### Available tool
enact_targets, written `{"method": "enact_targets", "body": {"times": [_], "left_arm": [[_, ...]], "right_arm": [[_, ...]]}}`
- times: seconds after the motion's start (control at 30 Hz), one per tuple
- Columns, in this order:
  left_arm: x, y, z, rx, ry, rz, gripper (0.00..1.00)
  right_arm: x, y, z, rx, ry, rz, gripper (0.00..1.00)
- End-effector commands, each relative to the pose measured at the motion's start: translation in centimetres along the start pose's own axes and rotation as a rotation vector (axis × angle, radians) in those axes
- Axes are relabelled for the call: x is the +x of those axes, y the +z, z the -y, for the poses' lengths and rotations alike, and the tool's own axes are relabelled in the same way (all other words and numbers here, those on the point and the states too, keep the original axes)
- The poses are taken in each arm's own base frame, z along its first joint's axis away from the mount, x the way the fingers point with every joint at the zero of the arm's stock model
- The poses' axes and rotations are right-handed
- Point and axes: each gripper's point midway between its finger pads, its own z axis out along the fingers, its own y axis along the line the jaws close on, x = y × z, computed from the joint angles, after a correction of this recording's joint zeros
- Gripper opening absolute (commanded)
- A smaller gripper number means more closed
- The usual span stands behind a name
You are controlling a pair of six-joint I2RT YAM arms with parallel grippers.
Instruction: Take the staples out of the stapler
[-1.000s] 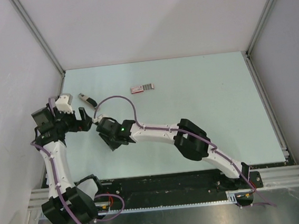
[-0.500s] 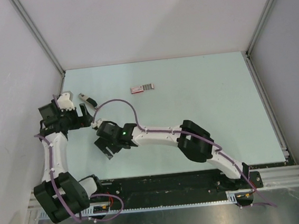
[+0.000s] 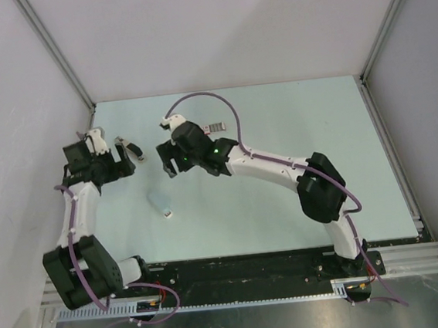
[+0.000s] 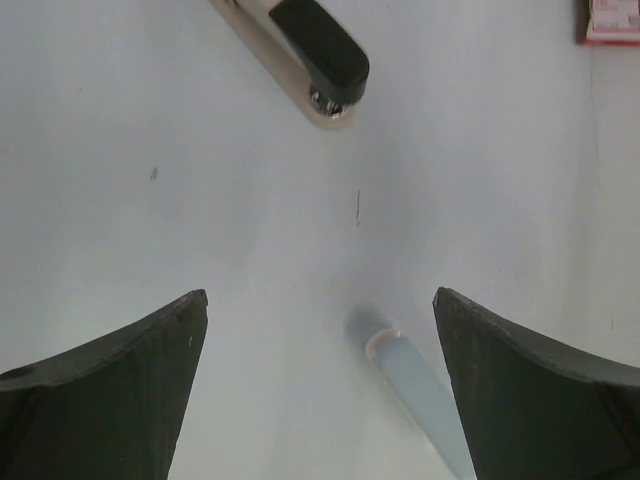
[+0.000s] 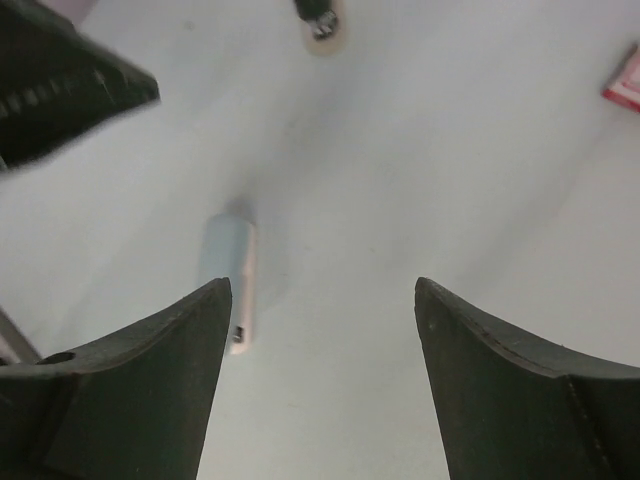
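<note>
The open fingers of my left gripper are still short of the stapler on the tabletop, so it next needs to move outward and down onto the stapler's black near end (image 3: 135, 151) (image 4: 322, 50).
The stapler (image 3: 130, 148), a small black bar on a pale metal base, lies on the table at the back left. Its end shows at the top of the left wrist view (image 4: 318, 52) and the right wrist view (image 5: 322, 22). My left gripper (image 3: 123, 164) is open and empty just in front of it (image 4: 318, 300). My right gripper (image 3: 164, 158) is open and empty to the stapler's right (image 5: 320, 285). A pale blue oblong piece (image 3: 161, 203) lies loose on the table nearer the front, visible between the left fingers (image 4: 415, 385) and by the right gripper's left finger (image 5: 228, 270).
A small red and white box (image 3: 209, 128) lies behind the right wrist; it shows at the corner of the left wrist view (image 4: 610, 20) and the right wrist view (image 5: 625, 82). The left wall and its metal post stand close to the left arm.
My right arm has swung from the near left toward the back and its gripper has opened. The pale blue piece now lies on the table where that gripper was. My left gripper shifted slightly back.
</note>
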Motion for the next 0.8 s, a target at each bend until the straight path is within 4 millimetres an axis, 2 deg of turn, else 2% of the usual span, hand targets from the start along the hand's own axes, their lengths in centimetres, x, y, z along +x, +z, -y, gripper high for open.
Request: {"method": "enact_targets", "body": {"times": [0.0,0.17,0.3,0.4,0.6,0.77], "left_arm": [[-3.4,2.4,0.4,-0.085,-0.088,0.042,1.00],[-2.7,5.5,0.5,-0.141,-0.178,-0.014,1.00],[-3.1,7.1,0.0,-0.193,-0.232,-0.010,0.99],[-3.7,8.0,-0.5,-0.233,-0.269,-0.004,0.99],[-4.5,10.1,0.5,-0.235,-0.290,-0.006,0.99],[-5.2,12.0,1.7,-0.229,-0.281,-0.013,0.99]], "right_arm": [[-1.9,-3.2,-0.4,-0.012,-0.025,0.125,0.79],[-0.3,-6.6,1.3,0.033,-0.001,0.171,0.79],[1.0,-8.4,1.7,0.053,-0.007,0.180,0.79],[1.3,-9.4,1.9,0.050,-0.003,0.196,0.79],[0.8,-10.5,2.2,0.025,0.013,0.228,0.78],[1.0,-10.5,2.4,0.006,0.026,0.234,0.78]]}}
